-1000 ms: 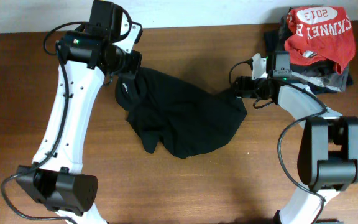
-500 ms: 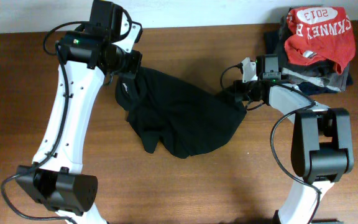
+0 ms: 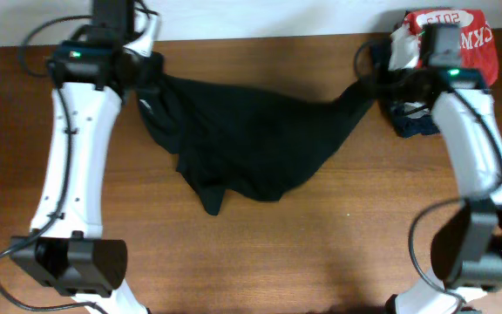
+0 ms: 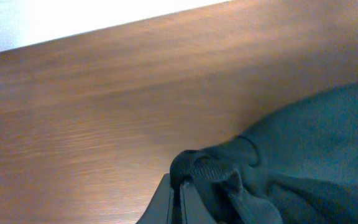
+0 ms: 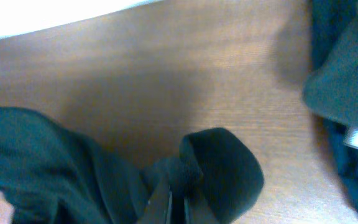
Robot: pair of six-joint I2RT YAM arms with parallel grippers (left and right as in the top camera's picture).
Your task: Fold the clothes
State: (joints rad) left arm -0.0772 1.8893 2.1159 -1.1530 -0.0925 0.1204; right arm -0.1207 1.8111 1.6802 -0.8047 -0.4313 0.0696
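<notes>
The shirt's corner goes up high in my right gripper next, since the shirt droops unevenly. Then it will come down partway and be released above the tabletop, to drop beside the pile.
The clothes, a plain black shirt (image 3: 251, 139), hang stretched between my two arms across the back half of the table, the lower part drooping onto the wood. My left gripper (image 3: 143, 77) is shut on the shirt's left corner; in the left wrist view a bunched hem (image 4: 207, 169) is pinched in my gripper (image 4: 180, 193). My right gripper (image 3: 375, 85) is shut on the shirt's right corner. The right wrist view shows a fold of black fabric (image 5: 222, 165) clamped between the jaws of the gripper (image 5: 178, 199). A small white mark (image 3: 150, 100) shows near the left corner.
A red shirt printed "2013" (image 3: 469, 39) lies on a pile of folded grey and navy garments (image 3: 412, 118) at the back right corner, right behind my right arm. The pale wall edge runs along the table's back. Brown tabletop (image 3: 260, 253) lies in front.
My right gripper closed on the shirt's right corner and pulled it right and back. The left arm drew its corner left and back, stretching the shirt out wide.
</notes>
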